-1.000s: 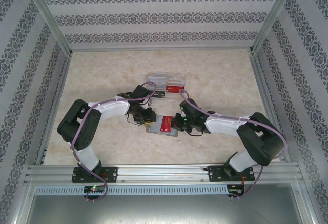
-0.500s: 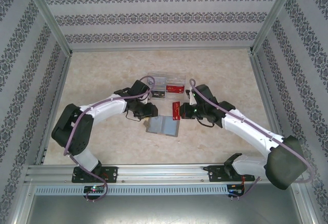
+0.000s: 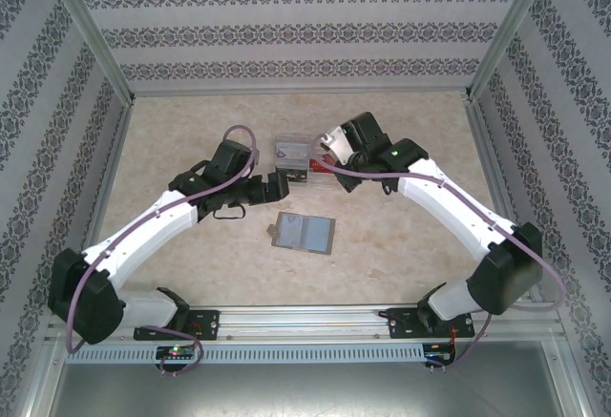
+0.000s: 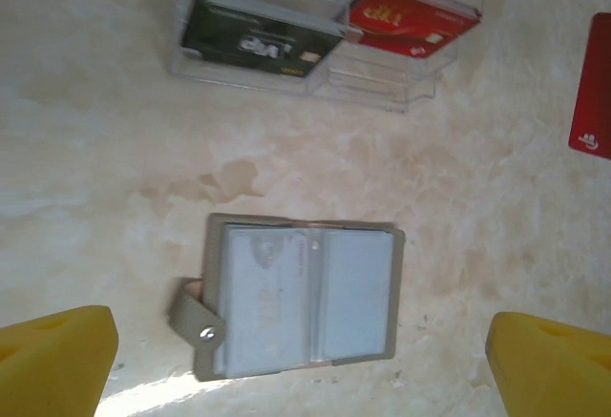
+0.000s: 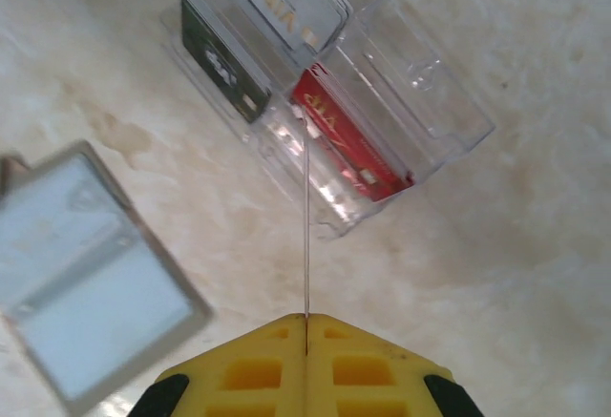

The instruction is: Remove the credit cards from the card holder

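My right gripper will turn in line with the slanted card in the clear box's red-card section and move down. Then it will open over that section.
The grey card holder (image 3: 302,234) lies open and flat on the table, snap tab to its left (image 4: 199,320). A pale card shows faintly behind its left pocket (image 4: 260,293). My left gripper (image 4: 301,333) hangs open above it, yellow fingers (image 4: 57,360) wide on either side and touching nothing. My right gripper (image 5: 305,320) is shut on a red credit card (image 4: 594,88), seen edge-on (image 5: 305,236), held upright over the clear box (image 5: 382,83). From above, the right gripper (image 3: 329,148) hovers at the box's right half and the left gripper (image 3: 277,188) just left of the box.
The clear four-compartment box (image 3: 305,157) stands behind the card holder. Inside it are stacks of red, black and silver cards (image 5: 286,2). Metal frame rails edge the marbled table (image 3: 191,264).
My right gripper pulled the red card out of the holder and carried it back over the clear box. My left gripper let go of the holder, opened wide and drew back.
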`<state>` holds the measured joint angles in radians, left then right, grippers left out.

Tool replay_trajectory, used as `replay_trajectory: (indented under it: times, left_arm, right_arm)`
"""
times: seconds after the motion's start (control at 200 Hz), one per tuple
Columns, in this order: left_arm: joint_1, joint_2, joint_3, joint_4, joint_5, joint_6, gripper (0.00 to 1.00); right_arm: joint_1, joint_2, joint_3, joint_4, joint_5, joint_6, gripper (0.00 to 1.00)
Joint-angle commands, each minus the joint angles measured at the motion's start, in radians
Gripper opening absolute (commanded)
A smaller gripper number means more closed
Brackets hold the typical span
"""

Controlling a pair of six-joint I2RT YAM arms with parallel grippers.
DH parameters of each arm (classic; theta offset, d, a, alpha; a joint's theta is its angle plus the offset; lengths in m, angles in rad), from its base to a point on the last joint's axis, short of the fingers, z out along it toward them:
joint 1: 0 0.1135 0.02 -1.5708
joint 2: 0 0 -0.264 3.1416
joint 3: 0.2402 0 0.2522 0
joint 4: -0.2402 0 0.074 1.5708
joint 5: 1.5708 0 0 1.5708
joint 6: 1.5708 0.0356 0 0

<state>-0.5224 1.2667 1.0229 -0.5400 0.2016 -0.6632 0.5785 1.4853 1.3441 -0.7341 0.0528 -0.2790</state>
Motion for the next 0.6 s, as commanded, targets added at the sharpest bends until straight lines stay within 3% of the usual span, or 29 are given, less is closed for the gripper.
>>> replay_trajectory:
  times: [0.0,0.26,0.6]
  left_arm:
    - [0.024,-0.070,-0.031,-0.082,-0.092,-0.015,1.00]
    - [0.039,-0.136,-0.054,-0.127,-0.123,-0.018,1.00]
    - [0.041,-0.185,-0.109,-0.136,-0.118,-0.045,1.00]
  right_arm:
    - [0.014,0.057,0.054,-0.034,0.132,-0.274,0.00]
    - [0.073,0.189,0.097,0.031,0.260,-0.494,0.00]
    - [0.073,0.329,0.162,0.095,0.277,-0.551,0.00]
